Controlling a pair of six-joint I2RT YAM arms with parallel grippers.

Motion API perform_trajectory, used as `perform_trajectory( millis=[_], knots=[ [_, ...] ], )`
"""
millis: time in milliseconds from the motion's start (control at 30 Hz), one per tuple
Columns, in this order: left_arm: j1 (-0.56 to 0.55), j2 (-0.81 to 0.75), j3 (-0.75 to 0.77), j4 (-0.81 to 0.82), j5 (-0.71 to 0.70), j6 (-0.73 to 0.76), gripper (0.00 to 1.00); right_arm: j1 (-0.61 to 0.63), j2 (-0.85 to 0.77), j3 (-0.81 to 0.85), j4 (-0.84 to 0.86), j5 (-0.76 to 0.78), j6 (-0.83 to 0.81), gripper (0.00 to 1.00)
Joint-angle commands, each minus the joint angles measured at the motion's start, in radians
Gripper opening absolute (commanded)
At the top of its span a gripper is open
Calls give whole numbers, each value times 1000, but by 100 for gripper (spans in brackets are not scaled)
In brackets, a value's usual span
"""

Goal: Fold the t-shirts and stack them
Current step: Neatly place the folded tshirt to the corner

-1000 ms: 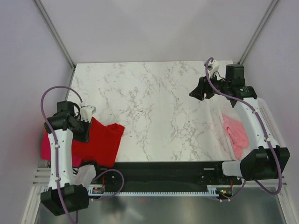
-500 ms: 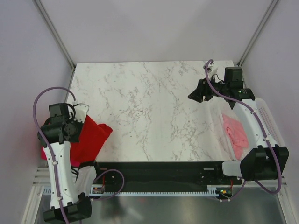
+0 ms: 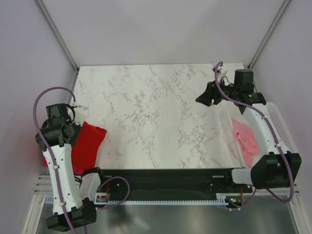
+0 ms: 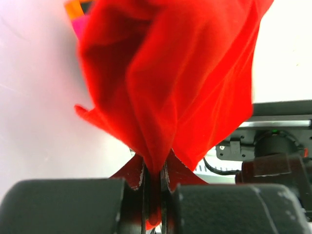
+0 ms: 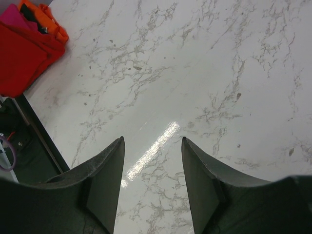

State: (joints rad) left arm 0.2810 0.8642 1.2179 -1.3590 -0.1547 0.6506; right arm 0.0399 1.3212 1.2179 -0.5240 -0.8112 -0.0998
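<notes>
The pile's wall edge (image 4: 78, 22) lies below my left gripper, to the left in the top view, so next I need to lower it toward the grey wall and release the red shirt's fold.
The bright red t-shirt (image 3: 87, 145) hangs bunched from my left gripper (image 3: 77, 127) at the table's left edge. In the left wrist view the jaws are shut on a fold of this red shirt (image 4: 170, 87), with my left gripper (image 4: 155, 175) pinching it. Bits of orange cloth (image 4: 74, 8) and magenta cloth (image 4: 80, 27) show behind it. My right gripper (image 3: 203, 97) is open and empty above the far right of the table; its wrist view shows the gripper (image 5: 152, 146) over bare marble, with the red shirt (image 5: 22, 61), an orange shirt (image 5: 46, 22) and a magenta shirt (image 5: 14, 15) far off. A pale pink shirt (image 3: 246, 139) lies at the right.
The white marble table (image 3: 156, 112) fills the middle. The white perforated basket (image 3: 281, 127) holds the pale pink shirt at the right edge. A black rail (image 3: 165, 178) with cables runs along the near edge. Grey walls stand close on both sides.
My left arm has moved the red shirt left, bunching it over the table's near left corner. The right gripper has barely moved.
</notes>
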Motion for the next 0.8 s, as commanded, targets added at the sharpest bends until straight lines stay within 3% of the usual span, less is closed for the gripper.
perform_trajectory(
  millis=[0, 333, 767],
  knots=[
    [55, 2, -55, 75, -59, 93, 2, -2, 0, -3, 48, -29, 5, 58],
    [469, 159, -61, 265, 93, 251, 2, -2, 10, -20, 102, -29, 63, 58],
    [552, 263, -205, 449, 98, 225, 2, 0, 61, -8, 166, -28, 161, 58]
  ],
)
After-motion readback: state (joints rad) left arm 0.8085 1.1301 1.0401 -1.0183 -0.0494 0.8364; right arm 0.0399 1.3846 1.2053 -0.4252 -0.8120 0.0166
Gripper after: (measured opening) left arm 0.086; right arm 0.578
